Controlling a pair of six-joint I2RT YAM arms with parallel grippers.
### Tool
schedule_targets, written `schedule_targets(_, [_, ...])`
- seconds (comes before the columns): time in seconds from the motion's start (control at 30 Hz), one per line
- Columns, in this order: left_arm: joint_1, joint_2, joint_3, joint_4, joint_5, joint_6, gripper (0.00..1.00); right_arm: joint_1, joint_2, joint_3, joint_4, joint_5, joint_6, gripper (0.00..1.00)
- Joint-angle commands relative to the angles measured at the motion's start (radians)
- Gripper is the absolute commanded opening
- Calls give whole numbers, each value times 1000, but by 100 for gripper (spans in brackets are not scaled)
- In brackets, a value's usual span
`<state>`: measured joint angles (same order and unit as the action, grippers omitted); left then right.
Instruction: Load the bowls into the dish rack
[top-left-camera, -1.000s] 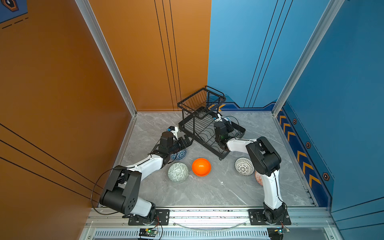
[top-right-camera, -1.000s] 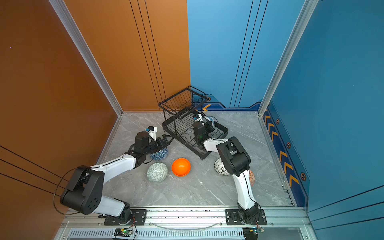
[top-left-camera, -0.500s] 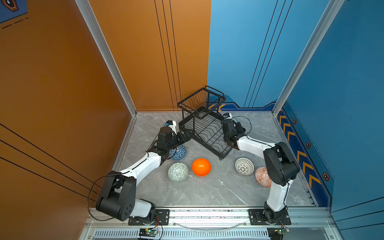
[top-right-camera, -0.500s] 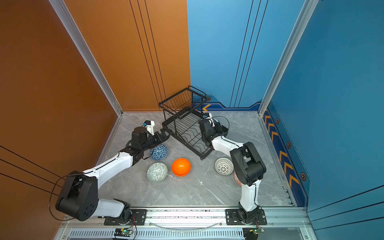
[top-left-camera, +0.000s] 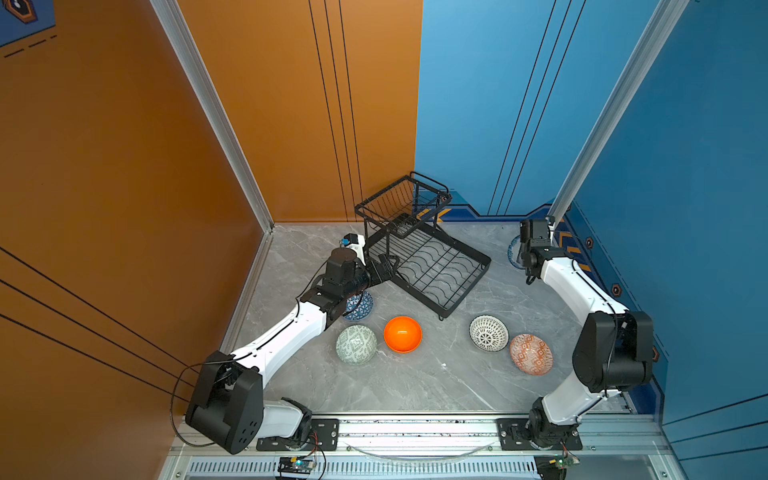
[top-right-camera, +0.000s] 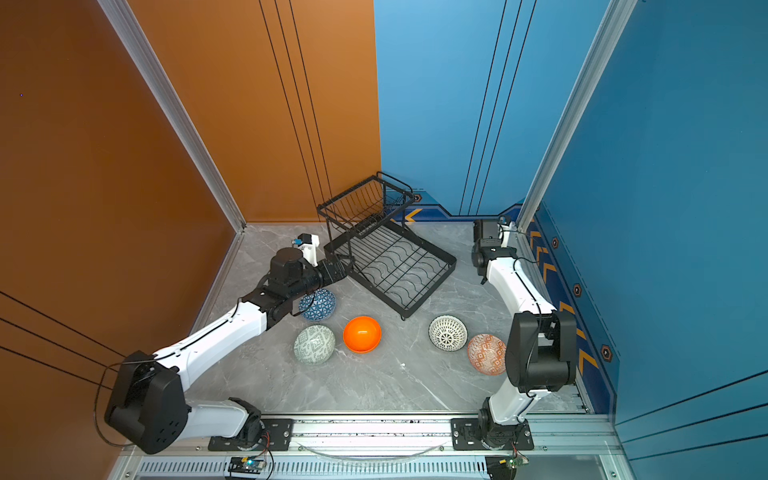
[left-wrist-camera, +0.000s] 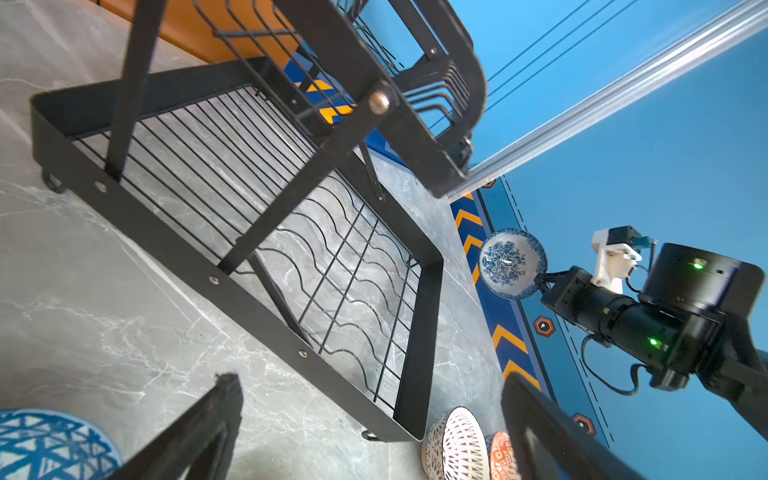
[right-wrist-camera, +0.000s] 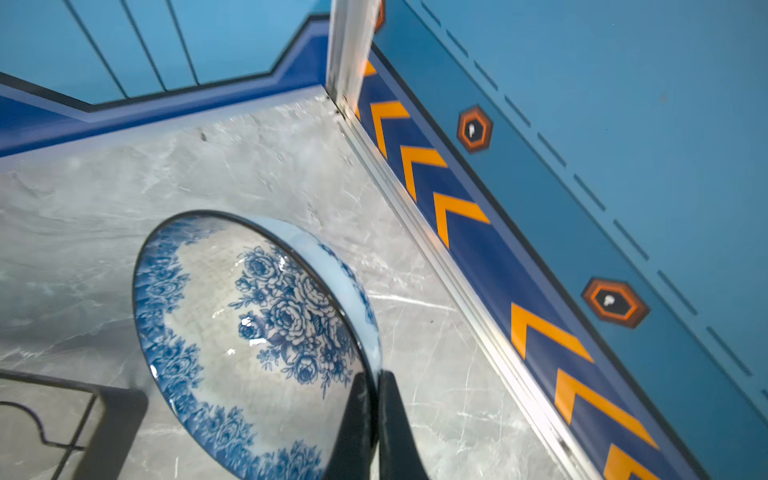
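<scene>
I should next use my right gripper to lower the tilted bowl to the bare marble floor beside the rack, which is below and back. I should level the bowl there and release the bowl's rim.
The black wire dish rack (top-left-camera: 467, 287) stands at the back middle with nothing in it. My right gripper (right-wrist-camera: 376, 378) is shut on the rim of the white-blue floral bowl (right-wrist-camera: 257, 332), held tilted near the right wall; a top view shows a sliver of that bowl (top-left-camera: 513, 251). My left gripper (top-left-camera: 384, 266) is open and holds nothing at the rack's near-left side. The blue triangle bowl (top-left-camera: 360, 306) lies partly under the left arm. The pale green bowl (top-left-camera: 356, 344), orange bowl (top-left-camera: 402, 334), lattice bowl (top-left-camera: 488, 332) and red-orange bowl (top-left-camera: 530, 354) sit on the floor.
The grey marble floor (top-left-camera: 415, 386) is walled by orange panels on the left and blue panels at the back and right. The right wall's chevron strip (right-wrist-camera: 457, 216) runs close beside the held bowl. The rack's raised basket (top-left-camera: 401, 203) overhangs its back end.
My right arm has swung from the rack's right edge out toward the right wall, carrying the floral bowl. My left gripper has risen at the rack's near-left side, still open.
</scene>
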<state>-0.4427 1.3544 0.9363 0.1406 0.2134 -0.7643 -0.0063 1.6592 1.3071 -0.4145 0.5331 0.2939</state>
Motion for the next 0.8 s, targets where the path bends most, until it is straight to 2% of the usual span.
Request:
schedule_targets(0.0, [-14, -21, 47, -73, -39, 49, 98, -31, 26, -19, -64, -169, 133, 0])
schedule_targets(0.13, [-19, -32, 61, -101, -52, 66, 98, -55, 51, -35, -61, -255, 156, 0])
schedule_targets(0.23, [-20, -31, 64, -108, -54, 71, 98, -87, 69, -48, -54, -361, 183, 0])
schedule_targets(0.57, [-27, -24, 71, -118, -57, 81, 98, -115, 97, -74, -70, -435, 181, 0])
schedule_targets(0.77, [-28, -25, 87, -153, -70, 101, 98, -122, 113, -80, -75, -451, 182, 10])
